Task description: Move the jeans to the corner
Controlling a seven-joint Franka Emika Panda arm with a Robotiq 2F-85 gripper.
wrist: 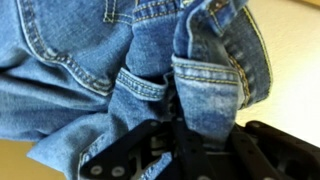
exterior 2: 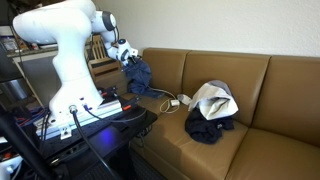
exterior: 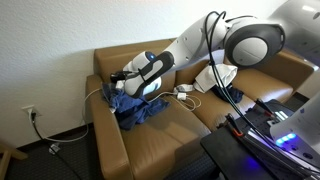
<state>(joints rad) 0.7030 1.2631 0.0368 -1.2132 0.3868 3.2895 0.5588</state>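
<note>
My gripper will first lower toward the couch seat and tip its fingers downward, so that it can open over the bunched jeans (exterior: 124, 103).
The blue jeans (exterior: 135, 104) hang bunched above the corner end of the brown couch, near the armrest. They also show in an exterior view (exterior 2: 138, 74), hanging from the gripper. My gripper (exterior: 118, 78) is shut on a fold of the jeans (wrist: 205, 95). In the wrist view the denim fills the frame, and a strip of it sits clamped between the black fingers (wrist: 205, 140).
The brown leather couch (exterior: 165, 140) has a white and dark pile of clothes (exterior 2: 210, 110) on its middle cushion. A white cable and adapter (exterior 2: 172, 101) lie on the seat. The robot base with a lit control box (exterior 2: 85, 110) stands beside the couch.
</note>
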